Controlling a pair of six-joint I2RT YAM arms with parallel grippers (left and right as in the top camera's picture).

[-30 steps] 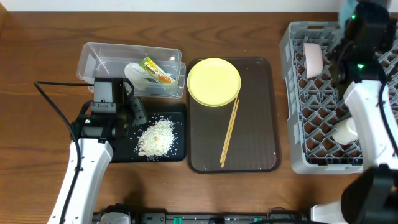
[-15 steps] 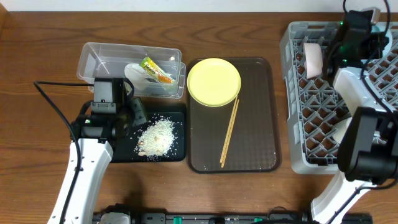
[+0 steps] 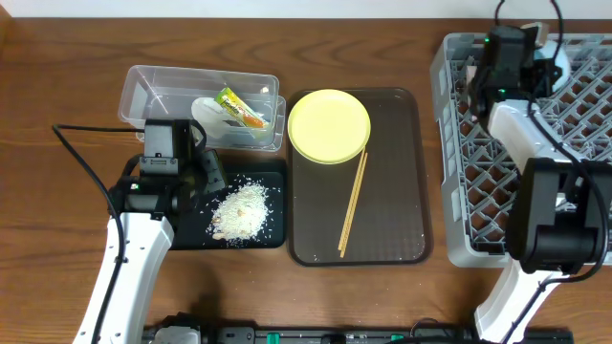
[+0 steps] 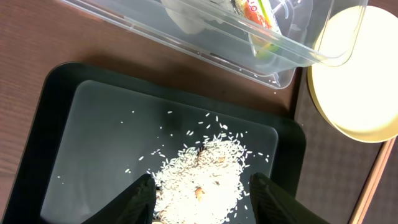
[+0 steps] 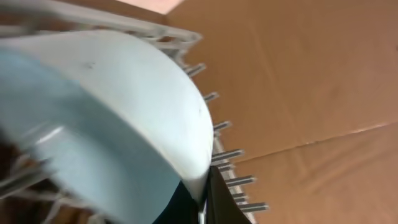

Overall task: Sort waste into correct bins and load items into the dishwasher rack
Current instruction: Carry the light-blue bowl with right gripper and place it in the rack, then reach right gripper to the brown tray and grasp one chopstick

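The light blue bowl is right next to the rack's upright wires (image 5: 219, 144), so the robot's right gripper should go down a little at the rack's far edge and open next.
My left gripper (image 4: 208, 202) is open and hangs low over the white rice scraps (image 4: 205, 174) in the black tray (image 4: 93, 124); the overhead view shows it there too (image 3: 206, 177). The clear tub (image 3: 153, 91) holds the paper wad (image 3: 212, 113) and the green-and-orange wrapper (image 3: 239, 107). The yellow plate (image 3: 328, 125) and the chopsticks (image 3: 352, 204) lie on the brown serving tray (image 3: 392, 229). My right gripper (image 5: 202, 199) is shut on the rim of the light blue bowl (image 5: 93, 124) at the far edge of the grey rack (image 3: 574, 143). The pink bowl and white cup are hidden by my right arm.
The rack's upright tines (image 5: 230, 155) stand right beside the held bowl. The clear tub's wall (image 4: 186, 37) and the plate (image 4: 354, 81) lie just beyond the black tray. A black cable (image 3: 81, 158) trails left of my left arm.
My right arm has swung left along the rack's far edge and now covers the pink bowl. My left arm and the rice have not moved.
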